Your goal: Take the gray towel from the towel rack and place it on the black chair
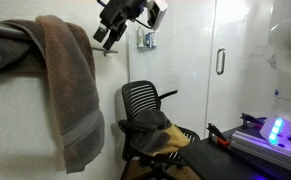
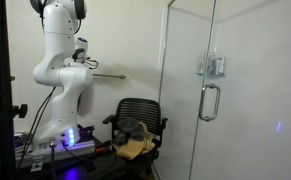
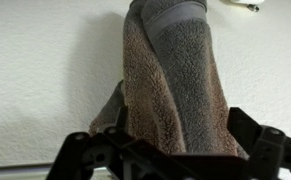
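Note:
The robot's gripper needs to move in toward the wall next, onto the towel's top by the rack bar point(image 1: 68, 30) point(image 3: 180, 146).
A gray-brown towel point(image 1: 73, 85) hangs over the towel rack on the white wall at the left. In the wrist view the towel point(image 3: 170, 70) hangs straight ahead, and its lower part lies between the two dark fingers. My gripper point(image 1: 109, 36) is high up, just right of the towel's top by the rack end. The fingers point(image 3: 177, 128) stand wide apart and are open, not closed on the cloth. The black mesh chair point(image 1: 140, 100) stands below and to the right, and it shows in both exterior views point(image 2: 135, 108).
A dark cloth point(image 1: 150, 125) and a tan cloth point(image 1: 167, 142) lie on the chair seat. A glass shower door with a handle point(image 2: 209, 100) stands right of the chair. The robot base point(image 2: 60, 110) sits on a stand with blue lights point(image 1: 275, 130).

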`<state>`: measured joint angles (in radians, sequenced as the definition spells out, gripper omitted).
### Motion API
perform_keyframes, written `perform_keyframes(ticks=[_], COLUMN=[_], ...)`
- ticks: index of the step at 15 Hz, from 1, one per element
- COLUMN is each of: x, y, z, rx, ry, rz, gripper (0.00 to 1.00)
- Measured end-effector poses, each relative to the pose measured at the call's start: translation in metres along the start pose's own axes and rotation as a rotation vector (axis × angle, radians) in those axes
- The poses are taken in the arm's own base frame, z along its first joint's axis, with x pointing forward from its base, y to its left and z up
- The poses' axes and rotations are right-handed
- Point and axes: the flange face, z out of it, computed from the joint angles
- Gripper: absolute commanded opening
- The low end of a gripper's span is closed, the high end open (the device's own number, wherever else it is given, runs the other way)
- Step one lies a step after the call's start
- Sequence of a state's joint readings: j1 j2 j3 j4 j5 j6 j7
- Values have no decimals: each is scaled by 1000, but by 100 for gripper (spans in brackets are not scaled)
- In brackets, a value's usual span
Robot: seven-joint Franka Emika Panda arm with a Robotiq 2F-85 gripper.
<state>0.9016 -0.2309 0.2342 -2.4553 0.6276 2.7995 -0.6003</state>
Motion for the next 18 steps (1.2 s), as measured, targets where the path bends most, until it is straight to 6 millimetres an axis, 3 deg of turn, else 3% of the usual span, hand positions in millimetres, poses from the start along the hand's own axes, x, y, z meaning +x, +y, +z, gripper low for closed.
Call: perform_keyframes(ticks=[4, 11, 18], x=[3, 12, 13], y=[1, -15, -12], z=[1, 4, 18], rx=[15, 73, 38], ry=[11, 103, 135], rz=[7, -45, -108], gripper=[100, 100, 100])
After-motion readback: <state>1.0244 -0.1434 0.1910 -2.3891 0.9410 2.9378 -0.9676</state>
